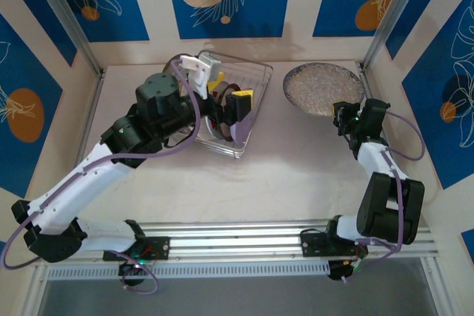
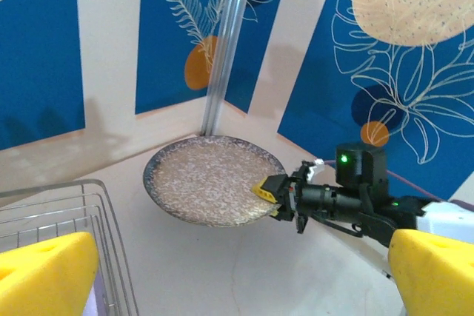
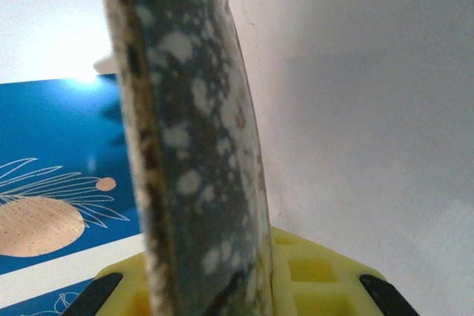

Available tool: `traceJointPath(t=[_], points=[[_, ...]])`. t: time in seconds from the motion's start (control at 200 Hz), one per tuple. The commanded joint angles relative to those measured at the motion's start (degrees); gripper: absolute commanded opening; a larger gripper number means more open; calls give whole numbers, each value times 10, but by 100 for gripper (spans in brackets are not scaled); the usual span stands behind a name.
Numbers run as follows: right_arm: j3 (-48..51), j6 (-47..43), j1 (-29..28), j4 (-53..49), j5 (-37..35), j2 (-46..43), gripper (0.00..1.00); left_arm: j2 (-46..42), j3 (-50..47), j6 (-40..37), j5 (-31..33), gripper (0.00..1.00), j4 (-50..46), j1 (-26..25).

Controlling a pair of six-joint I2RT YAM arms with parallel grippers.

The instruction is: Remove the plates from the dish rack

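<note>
The plate's near rim goes down and eases toward the dish rack (image 1: 255, 79) next for my right gripper to release, since bare tabletop lies below it on that side.
A speckled grey-brown plate (image 1: 322, 88) hangs low over the table near the back right corner. My right gripper (image 1: 343, 118) is shut on its near rim. In the left wrist view the plate (image 2: 211, 179) lies nearly flat, with the right gripper (image 2: 275, 194) pinching its edge. The right wrist view has the plate's rim (image 3: 192, 146) edge-on between the yellow pads (image 3: 311, 279). The wire dish rack (image 1: 255, 79) stands at the back centre with plates on edge in it, one of them lilac (image 1: 240, 131). My left gripper (image 1: 229, 88) hovers open above the rack, nothing between its fingers.
Metal posts (image 1: 385, 12) stand at the back corners, with blue patterned walls behind. The rack's wire corner (image 2: 100, 205) sits at the lower left of the left wrist view. Bare tabletop (image 1: 296, 175) lies in front of the rack and plate.
</note>
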State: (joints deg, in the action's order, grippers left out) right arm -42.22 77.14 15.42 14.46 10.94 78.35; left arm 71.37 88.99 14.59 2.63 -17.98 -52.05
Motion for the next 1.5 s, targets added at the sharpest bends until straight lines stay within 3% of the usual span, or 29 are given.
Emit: traceJointPath(t=[0.0,0.41,0.69,1.215,1.495], points=[[-17,-14,9,210,50,4,0,-18,-14,-15,27,100,19,-23],[-33,-23,22,283,74,126,0,-42,-61,-1,93,100,14,-81],[-50,-17,24,323,87,204,0,-62,-117,-22,171,100,81,-120],[-93,-21,19,331,96,298,0,-61,-129,-7,178,100,74,-128],[-133,-34,8,261,96,324,3,-71,-132,-2,187,100,66,-128]])
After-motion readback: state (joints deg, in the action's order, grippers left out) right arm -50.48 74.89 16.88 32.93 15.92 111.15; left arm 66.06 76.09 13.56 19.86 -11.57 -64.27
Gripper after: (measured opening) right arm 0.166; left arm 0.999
